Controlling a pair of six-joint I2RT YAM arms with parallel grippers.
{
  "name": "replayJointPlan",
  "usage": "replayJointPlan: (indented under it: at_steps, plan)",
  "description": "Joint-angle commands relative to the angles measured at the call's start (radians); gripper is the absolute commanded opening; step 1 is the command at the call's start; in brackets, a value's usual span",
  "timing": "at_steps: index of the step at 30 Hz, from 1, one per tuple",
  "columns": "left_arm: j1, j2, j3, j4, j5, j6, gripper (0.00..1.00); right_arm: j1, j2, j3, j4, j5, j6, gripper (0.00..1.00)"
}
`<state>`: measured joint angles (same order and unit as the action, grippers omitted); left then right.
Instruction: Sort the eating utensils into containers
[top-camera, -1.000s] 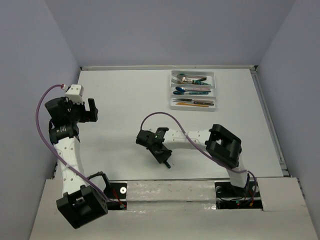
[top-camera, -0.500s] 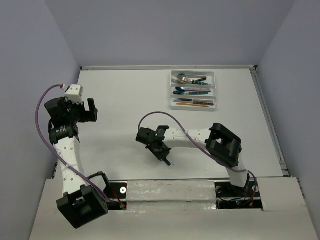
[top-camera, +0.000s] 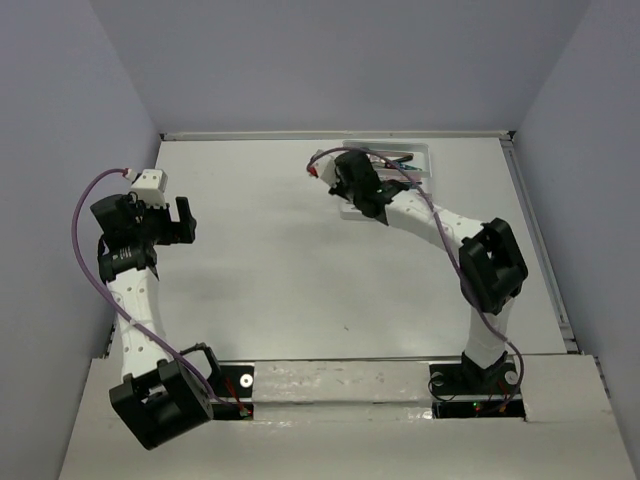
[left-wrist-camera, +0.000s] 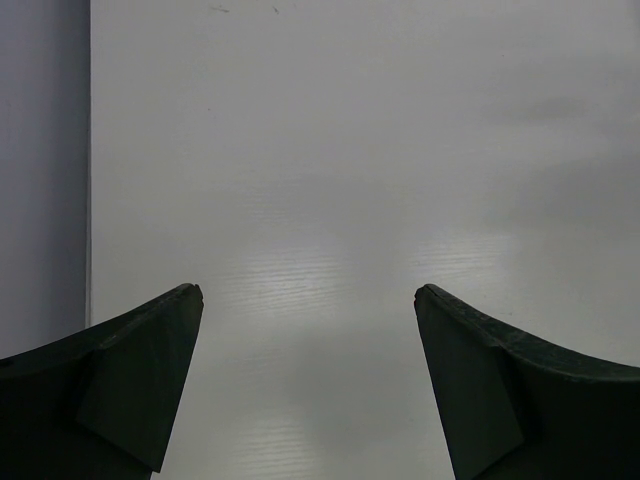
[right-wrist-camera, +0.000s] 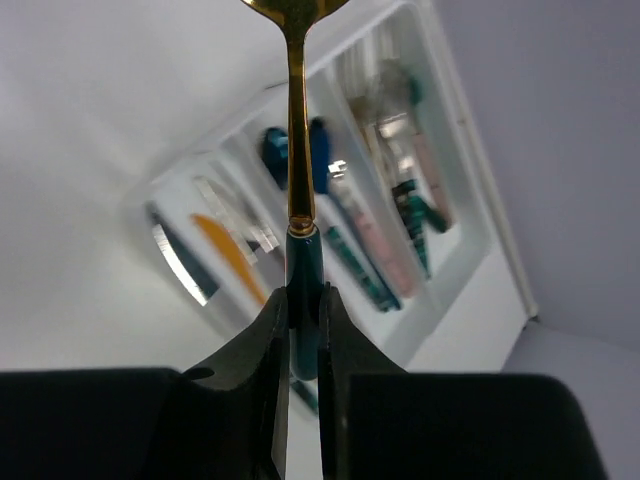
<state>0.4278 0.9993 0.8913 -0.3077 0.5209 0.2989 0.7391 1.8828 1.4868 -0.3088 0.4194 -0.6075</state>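
Note:
I should move my right gripper to the right in the top view and go down over the tray's middle container, because the blue spoons (right-wrist-camera: 320, 150) are there.
My right gripper (right-wrist-camera: 303, 290) is shut on the teal handle of a gold-necked utensil (right-wrist-camera: 297, 130), whose head is cut off by the top of the right wrist view. It hangs above the white tray (right-wrist-camera: 478, 262), over its left part in the top view. The tray's three containers hold several utensils: a gold knife (right-wrist-camera: 228, 255), blue spoons (right-wrist-camera: 320, 150), and pink- and teal-handled pieces (right-wrist-camera: 385, 245). In the top view this gripper (top-camera: 355, 180) covers much of the tray (top-camera: 424, 153). My left gripper (top-camera: 183, 222) is open and holds nothing, at the far left over bare table (left-wrist-camera: 308, 295).
Grey walls close in the white table on the left, back and right. A metal rail (top-camera: 535, 240) runs along the table's right edge. The arm bases stand at the near edge (top-camera: 330, 380).
My right arm has swung from the table's near middle up to the tray at the back right, its jaws now shut on the teal-handled utensil. The left arm has moved only slightly, at its elbow.

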Motion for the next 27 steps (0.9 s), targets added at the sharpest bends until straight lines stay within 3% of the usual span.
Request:
replayJointPlan:
  at_steps: [1,8,15,27]
  plan:
    - [0.006,0.030,-0.009,0.028,0.013,0.000,0.99,-0.174,0.038,0.133,0.192,-0.149,-0.394,0.00]
    - [0.006,0.079,0.003,0.058,-0.041,-0.017,0.99,-0.313,0.159,0.185,0.180,-0.289,-0.702,0.00]
    - [0.005,0.107,-0.002,0.070,-0.052,-0.021,0.99,-0.382,0.154,0.113,0.175,-0.453,-0.735,0.00]
    - [0.006,0.125,-0.005,0.078,-0.068,-0.026,0.99,-0.448,0.251,0.064,0.221,-0.426,-0.773,0.00]
